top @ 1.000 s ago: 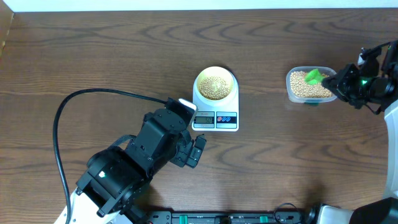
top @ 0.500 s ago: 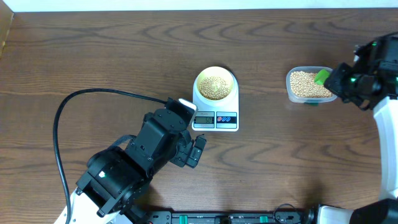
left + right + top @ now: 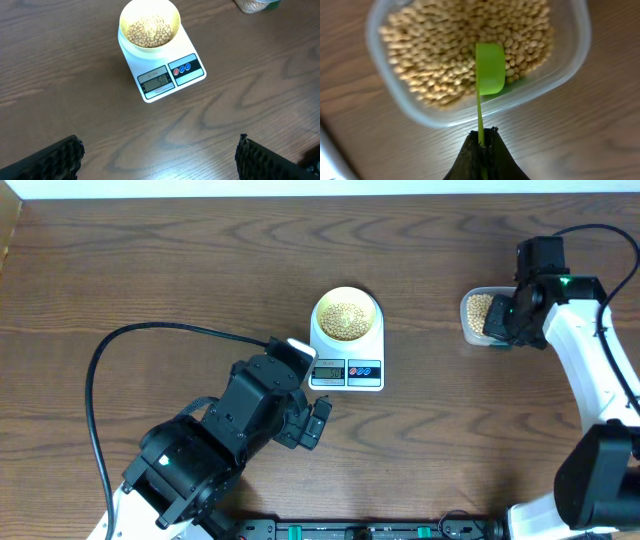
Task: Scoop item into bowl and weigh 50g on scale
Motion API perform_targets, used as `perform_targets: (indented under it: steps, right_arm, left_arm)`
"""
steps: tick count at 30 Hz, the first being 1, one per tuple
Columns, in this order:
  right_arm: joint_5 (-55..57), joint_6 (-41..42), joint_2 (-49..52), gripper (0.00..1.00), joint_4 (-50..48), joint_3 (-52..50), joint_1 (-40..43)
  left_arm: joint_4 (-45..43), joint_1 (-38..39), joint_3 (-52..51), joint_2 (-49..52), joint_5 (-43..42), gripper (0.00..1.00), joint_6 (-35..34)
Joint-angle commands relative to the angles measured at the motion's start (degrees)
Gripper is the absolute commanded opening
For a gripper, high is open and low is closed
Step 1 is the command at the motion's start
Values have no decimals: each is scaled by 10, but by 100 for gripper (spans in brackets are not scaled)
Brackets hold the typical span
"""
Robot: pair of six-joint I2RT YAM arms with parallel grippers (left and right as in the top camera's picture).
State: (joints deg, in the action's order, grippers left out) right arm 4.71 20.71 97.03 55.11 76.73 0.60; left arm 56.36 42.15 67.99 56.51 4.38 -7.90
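The scale [image 3: 346, 370] already shows the target, so my right gripper will next lower the scoop's head onto the beans in the tub and let go of the scoop's handle.
The pale-yellow bowl [image 3: 347, 315] holds tan beans [image 3: 150, 31] and sits on the white scale [image 3: 346, 370]; the scale also shows in the left wrist view [image 3: 165, 80], its display lit. My right gripper [image 3: 482, 134] is shut on the handle of a green scoop [image 3: 490, 70], whose empty head hangs over more beans [image 3: 450, 50] in a clear plastic tub [image 3: 478, 320]. My left gripper [image 3: 160, 155] is open and empty above bare table, in front of the scale.
A black cable [image 3: 130, 345] loops over the table left of the scale. The table's left edge [image 3: 10, 240] lies at the far left. The right arm [image 3: 590, 370] reaches in from the right side.
My right arm has swung left over the tub, now covering most of it in the overhead view. The left arm, bowl and scale have not moved.
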Motion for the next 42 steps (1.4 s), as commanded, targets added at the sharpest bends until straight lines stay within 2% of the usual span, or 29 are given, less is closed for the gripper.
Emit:
perform_targets:
  steps: [1,11,12,13,14,15,16,24,31,38,42]
  right_arm:
    - [68,-29,28,1,0,1,-2]
    - [68,-80,25,1,-27,1,2]
    - [63,-86,18,8,-28,1,2]
    - [55,-94,10,28,-28,1,2]
    - [48,-101,3,52,-29,1,2]
    - [41,-110,-7,89,-29,1,2]
    - [38,-115,-16,99,-29,1,2]
    - [-19,-167,-161,99,-13,1,0]
    - [-26,-167,-342,99,99,1,-50]
    - [53,-52,-520,99,176,-23,-135]
    - [135,1,-618,99,132,-105,-169]
  left_arm:
    - [0,0,11,0,-3,99,-3]
    - [0,0,11,0,-3,99,-3]
    - [0,0,11,0,-3,99,-3]
    - [0,0,11,0,-3,99,-3]
    - [0,0,11,0,-3,99,-3]
    - [0,0,11,0,-3,99,-3]
    - [0,0,11,0,-3,99,-3]
    - [0,0,11,0,-3,99,-3]
    - [0,0,11,0,-3,99,-3]
    - [0,0,11,0,-3,99,-3]
    - [0,0,11,0,-3,99,-3]
